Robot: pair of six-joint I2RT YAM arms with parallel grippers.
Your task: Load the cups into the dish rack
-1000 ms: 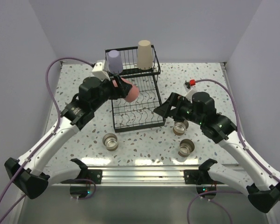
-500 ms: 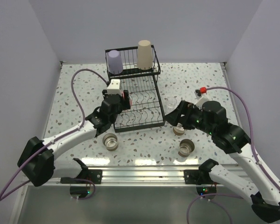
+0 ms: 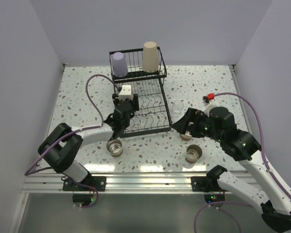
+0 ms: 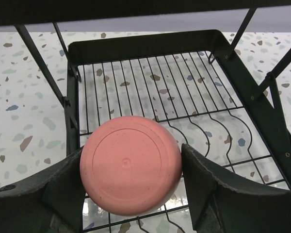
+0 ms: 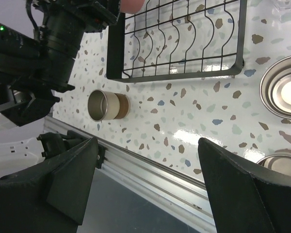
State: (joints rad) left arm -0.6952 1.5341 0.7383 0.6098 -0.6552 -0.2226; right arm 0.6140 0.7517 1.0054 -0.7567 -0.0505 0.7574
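Note:
My left gripper should first go down and move slightly outward, to get the red-pink cup onto the empty wires of the lower tray beside its side bar.
My left gripper (image 4: 131, 167) is shut on the red-pink cup (image 4: 130, 162), bottom toward the camera, low over the lower tray of the black wire dish rack (image 4: 145, 41). In the top view the gripper (image 3: 130, 101) is at the tray's left side and hides the cup. The lavender cup (image 3: 119, 64) and tall beige cup (image 3: 151, 56) stand upside down in the upper basket. My right gripper (image 5: 145, 179) is open and empty above the table, just right of the rack's front corner. The clear glass (image 3: 178, 106) stands right of the rack.
Three short tan-and-metallic cups are on the table: one upright in front of the rack (image 3: 115, 146) (image 5: 108, 104), two by my right gripper (image 3: 193, 153) (image 5: 283, 92). The aluminium rail (image 5: 150, 182) runs along the near edge. White walls close in the table.
My left arm has come down from the upper basket to the lower tray's left side, carrying the red-pink cup. My right arm has shifted slightly to the right.

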